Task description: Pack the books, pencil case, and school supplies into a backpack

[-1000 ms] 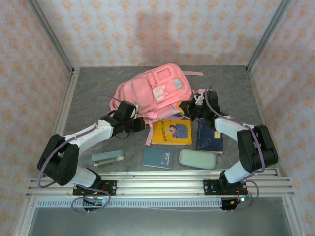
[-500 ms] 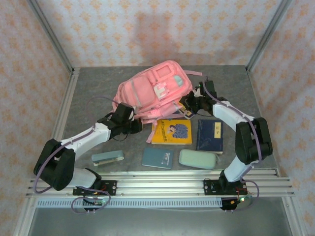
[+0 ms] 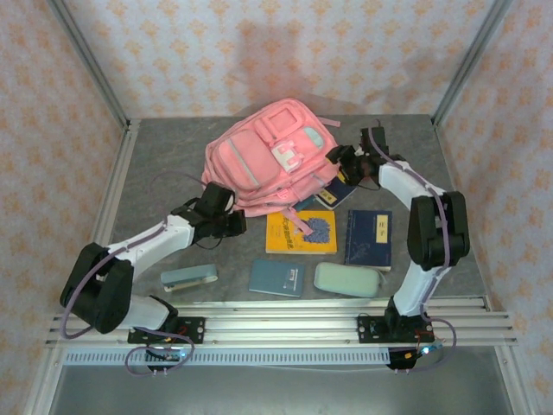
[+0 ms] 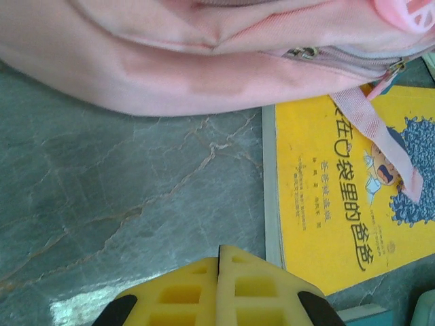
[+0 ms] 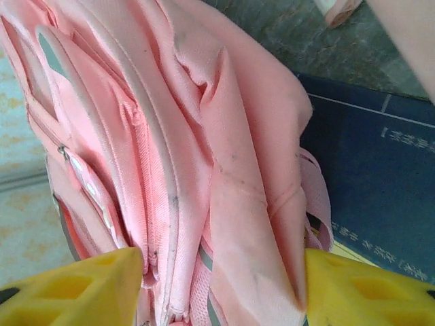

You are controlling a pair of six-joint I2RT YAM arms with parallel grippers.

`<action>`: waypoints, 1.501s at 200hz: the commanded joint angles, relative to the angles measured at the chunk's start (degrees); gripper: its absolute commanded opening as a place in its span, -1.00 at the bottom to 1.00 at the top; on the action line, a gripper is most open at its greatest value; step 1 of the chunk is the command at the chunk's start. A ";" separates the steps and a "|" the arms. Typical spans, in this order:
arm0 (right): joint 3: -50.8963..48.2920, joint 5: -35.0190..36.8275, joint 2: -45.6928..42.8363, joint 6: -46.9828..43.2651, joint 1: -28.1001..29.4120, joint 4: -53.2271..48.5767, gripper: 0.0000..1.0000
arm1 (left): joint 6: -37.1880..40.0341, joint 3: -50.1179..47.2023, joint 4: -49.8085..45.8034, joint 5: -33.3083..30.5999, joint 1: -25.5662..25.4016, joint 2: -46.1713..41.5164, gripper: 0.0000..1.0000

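Observation:
The backpack's corner is the only part my spread fingers reach, so I will bring my right gripper back over the half-covered navy book onto the pink fabric of the backpack's near side.
The pink backpack (image 3: 268, 151) lies on its back at the table's middle back, front pockets facing up. My right gripper (image 3: 335, 157) is at its right side, open, with folds of the backpack (image 5: 197, 136) between the spread fingers. My left gripper (image 3: 239, 226) is shut and empty, low over the table just in front of the backpack's lower edge (image 4: 170, 68). A yellow book (image 3: 301, 232) lies in front with a pink strap (image 4: 380, 136) across it. A navy labelled book (image 3: 368, 238), a teal notebook (image 3: 276, 278), the mint pencil case (image 3: 346, 279) and the blue-grey stapler bar (image 3: 188, 277) lie nearer.
Another navy book (image 3: 333, 194) pokes out from under the backpack's right side and shows as a dark cover (image 5: 380, 176) in the right wrist view. The metal frame posts and patterned walls close in the table at the back and sides.
The backpack has been turned a little and shifted toward the back. My right gripper went back and to the right with it and has spread its fingers. The left gripper stayed shut, almost in place.

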 commanded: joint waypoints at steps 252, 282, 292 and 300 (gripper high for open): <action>-17.71 4.48 2.23 28.31 14.88 45.24 -0.88 | -1.00 5.89 -7.98 -2.40 -0.10 -7.06 -0.48; -15.56 1.08 -2.71 24.68 13.76 38.94 -0.95 | 1.32 9.10 -9.43 -0.63 -0.14 -4.46 -0.20; -15.09 -0.13 -3.81 24.46 13.38 37.90 -0.96 | 2.05 10.53 -10.14 0.12 -0.10 -3.20 -0.16; -14.81 -1.40 -4.47 24.63 13.07 38.33 -0.97 | 2.59 11.63 -10.82 0.23 -0.10 -2.16 -0.13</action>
